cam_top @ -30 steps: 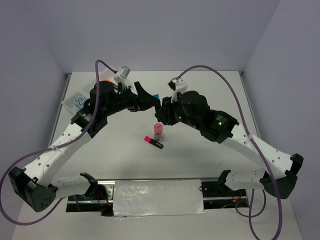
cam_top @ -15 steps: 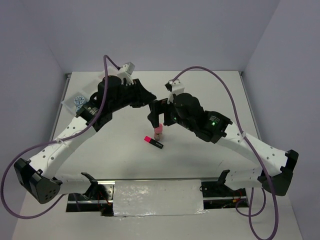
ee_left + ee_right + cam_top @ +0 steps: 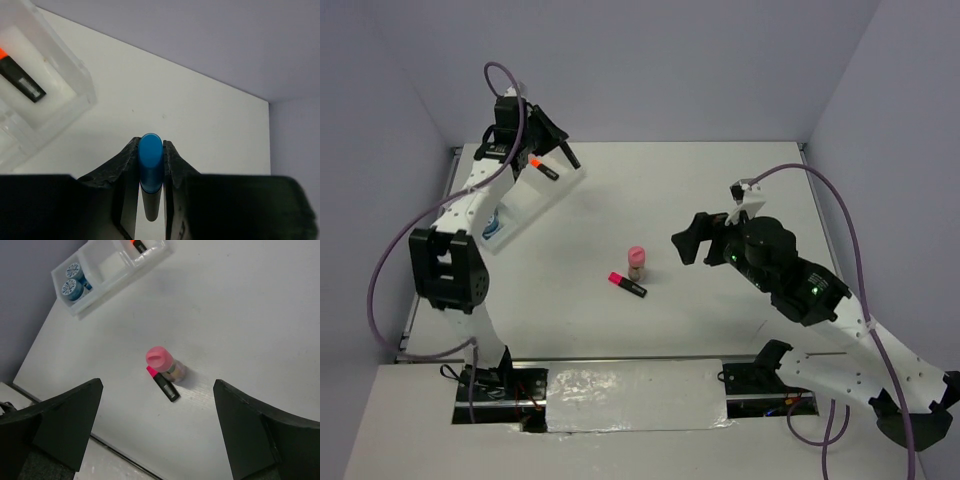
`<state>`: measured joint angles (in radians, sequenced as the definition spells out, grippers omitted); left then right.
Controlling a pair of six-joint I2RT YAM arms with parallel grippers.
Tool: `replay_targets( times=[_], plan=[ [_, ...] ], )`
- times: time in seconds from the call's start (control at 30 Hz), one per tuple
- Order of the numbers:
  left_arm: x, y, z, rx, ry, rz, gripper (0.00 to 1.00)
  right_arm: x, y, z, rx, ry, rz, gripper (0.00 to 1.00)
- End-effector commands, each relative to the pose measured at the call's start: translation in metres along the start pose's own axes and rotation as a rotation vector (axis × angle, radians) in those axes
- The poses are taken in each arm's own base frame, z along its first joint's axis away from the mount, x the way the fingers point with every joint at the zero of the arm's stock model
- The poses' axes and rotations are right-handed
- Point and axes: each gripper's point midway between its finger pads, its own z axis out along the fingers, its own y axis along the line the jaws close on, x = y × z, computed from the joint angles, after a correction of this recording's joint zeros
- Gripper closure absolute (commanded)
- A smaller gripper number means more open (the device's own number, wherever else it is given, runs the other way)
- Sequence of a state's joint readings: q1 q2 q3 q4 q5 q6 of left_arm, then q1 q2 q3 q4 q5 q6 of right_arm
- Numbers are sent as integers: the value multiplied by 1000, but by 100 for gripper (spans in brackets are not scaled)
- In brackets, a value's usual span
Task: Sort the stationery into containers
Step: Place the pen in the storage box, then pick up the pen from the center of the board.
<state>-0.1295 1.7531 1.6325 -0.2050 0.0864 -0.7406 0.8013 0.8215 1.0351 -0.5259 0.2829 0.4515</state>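
My left gripper will move down and to the left in its wrist view next, over the tray's far section (image 3: 560,168) (image 3: 46,69), to release the blue-capped marker, because an orange-capped one lies there.
My left gripper (image 3: 150,146) is shut on the blue-capped marker (image 3: 150,162), held in the air just past the far end of the white tray (image 3: 75,95). From above, the left gripper (image 3: 563,152) hangs by the tray (image 3: 525,205) at the far left. An orange-capped marker (image 3: 542,167) lies in the tray's far compartment and two blue rolls (image 3: 71,282) in its near one. The pink-capped bottle (image 3: 636,262) stands upright mid-table, with the pink-capped marker (image 3: 627,285) lying against it. My right gripper (image 3: 688,240) is open, to the right of the bottle and apart from it.
Purple-grey walls close the table at the back and on both sides. The tray lies diagonally near the left wall (image 3: 380,120). The table's near edge (image 3: 115,452) runs well in front of the pink marker. Purple cables (image 3: 840,215) loop over both arms.
The left gripper shut on the blue-capped marker at mid-table and swung it out to the tray's far end. The right gripper opened and drew back to the right.
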Motion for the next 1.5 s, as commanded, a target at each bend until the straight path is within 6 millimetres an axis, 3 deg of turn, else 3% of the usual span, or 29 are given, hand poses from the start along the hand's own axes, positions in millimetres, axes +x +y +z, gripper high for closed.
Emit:
replay_targets(
  times=[0.0,0.03,0.1,0.13,0.3,0.5,0.57,0.6,0.77,0.83,0.9,0.97,1.0,1.07,1.13,1.27,1.33,1.37,1.43,1.47],
  plan=[
    [-39,0,32,38,-86,-38,100,18,1,1,-45,38,-23,0],
    [-34,20,53,0,-73,-52,100,19,3,-1,-64,38,-22,0],
    [-47,28,69,-11,-110,-52,100,23,3,1,-75,42,-25,0],
    [-42,46,85,-34,-102,-62,99,25,4,2,-80,46,-24,0],
    [-41,87,121,-59,-116,-102,96,43,19,19,-165,96,-26,0],
    [-34,108,136,-111,-118,-76,86,48,25,40,-171,131,-78,0],
    [-40,108,138,-110,-150,-60,85,49,28,44,-182,141,-87,0],
    [-47,126,138,-134,-161,-68,82,52,29,48,-181,153,-90,0],
    [-56,139,141,-159,-172,-59,70,59,30,55,-193,173,-99,0],
    [-63,142,141,-164,-186,-49,56,63,29,58,-188,184,-106,0],
    [-62,149,140,-187,-172,-47,52,66,28,61,-178,194,-114,0],
    [-67,147,138,-187,-177,-33,44,66,28,62,-181,196,-120,0],
    [-68,147,136,-189,-175,-34,35,67,28,62,-181,197,-122,0],
    [-69,147,134,-189,-177,-34,30,65,27,61,-178,196,-131,0],
    [-71,142,129,-181,-169,-44,28,63,31,59,-206,186,-152,0],
    [-90,113,99,-142,-190,-35,20,86,41,57,-325,223,-271,0],
    [-105,93,65,-150,-215,-16,9,106,36,63,-296,269,-313,2],
    [-124,71,35,-123,-255,-8,3,117,29,71,-260,295,-325,4],
    [-119,65,8,-141,-242,-9,1,134,26,75,-238,327,-337,7],
    [-133,41,-27,-102,-285,6,1,139,25,80,-226,324,-337,16]
  ],
)
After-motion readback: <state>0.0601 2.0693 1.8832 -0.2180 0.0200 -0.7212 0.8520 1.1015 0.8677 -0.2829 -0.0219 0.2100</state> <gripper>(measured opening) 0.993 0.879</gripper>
